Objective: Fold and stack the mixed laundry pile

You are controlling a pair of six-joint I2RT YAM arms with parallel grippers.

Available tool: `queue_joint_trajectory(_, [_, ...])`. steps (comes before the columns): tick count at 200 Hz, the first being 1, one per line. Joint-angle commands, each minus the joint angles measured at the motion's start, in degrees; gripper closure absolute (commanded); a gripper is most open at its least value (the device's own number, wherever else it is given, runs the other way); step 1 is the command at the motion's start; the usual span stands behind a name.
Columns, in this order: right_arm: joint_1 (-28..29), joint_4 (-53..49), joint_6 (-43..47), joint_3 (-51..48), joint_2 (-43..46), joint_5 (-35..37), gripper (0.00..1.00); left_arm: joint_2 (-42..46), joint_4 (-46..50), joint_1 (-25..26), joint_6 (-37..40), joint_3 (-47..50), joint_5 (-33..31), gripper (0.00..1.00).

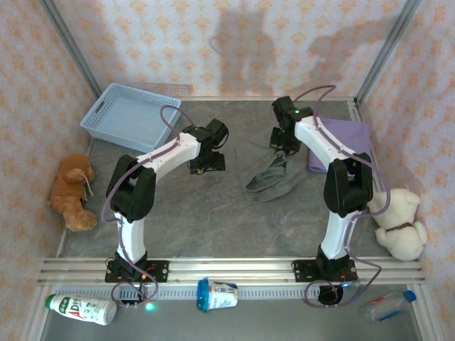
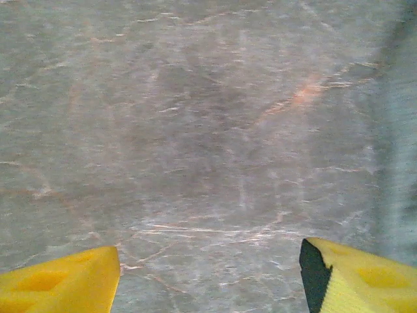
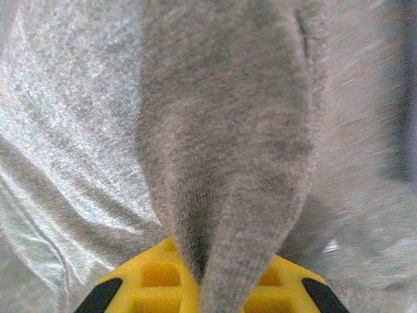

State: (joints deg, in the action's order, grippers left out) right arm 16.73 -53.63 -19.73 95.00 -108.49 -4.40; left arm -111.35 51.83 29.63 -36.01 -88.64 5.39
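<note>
My right gripper should carry the grey top across over the lavender T-shirt (image 1: 350, 138) and let go of it there, because this T-shirt lies flat on the cream plush's side.
The grey top (image 1: 272, 179) lies bunched in the middle of the table, with one end lifted toward my right gripper (image 1: 284, 147). In the right wrist view that gripper (image 3: 217, 283) is shut on a fold of the grey top (image 3: 228, 130), which hangs down from between its yellow fingers (image 3: 153, 280). The lavender T-shirt (image 1: 350, 138) lies flat at the back right, partly under the right arm. My left gripper (image 1: 206, 163) hovers left of the grey top, apart from it. Its yellow fingers (image 2: 58, 283) stand wide open over bare table with nothing between them.
A light blue basket (image 1: 106, 114) stands at the back left. A brown plush (image 1: 71, 192) lies at the left edge and a cream plush (image 1: 402, 224) at the right. Bottles and a cup (image 1: 217, 294) lie in front of the arm bases.
</note>
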Motion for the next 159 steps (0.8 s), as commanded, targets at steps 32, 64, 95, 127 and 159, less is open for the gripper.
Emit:
queue_joint_trajectory(32, [-4.5,-8.7,4.9,9.3,0.3,15.4,1.0,-0.5,5.6,-0.5,0.1,1.9,-4.7,0.26])
queue_joint_trajectory(64, [-9.3,-6.9,7.4,11.0,-1.6,13.2,1.0,-0.9,6.6,-0.5,0.7,1.5,-5.4,0.26])
queue_joint_trajectory(95, [-13.2,-5.9,7.8,15.8,-4.5,7.2,1.0,-0.4,7.3,-0.5,1.2,2.1,-6.8,0.26])
queue_joint_trajectory(127, [-15.6,-7.0,7.1,22.7,-6.5,1.9,1.0,1.0,6.5,-0.5,1.0,4.8,-7.9,0.26])
queue_joint_trajectory(159, [-18.0,-8.8,6.4,28.9,-6.9,-2.6,1.0,1.6,5.7,-0.7,0.8,7.0,-8.7,0.26])
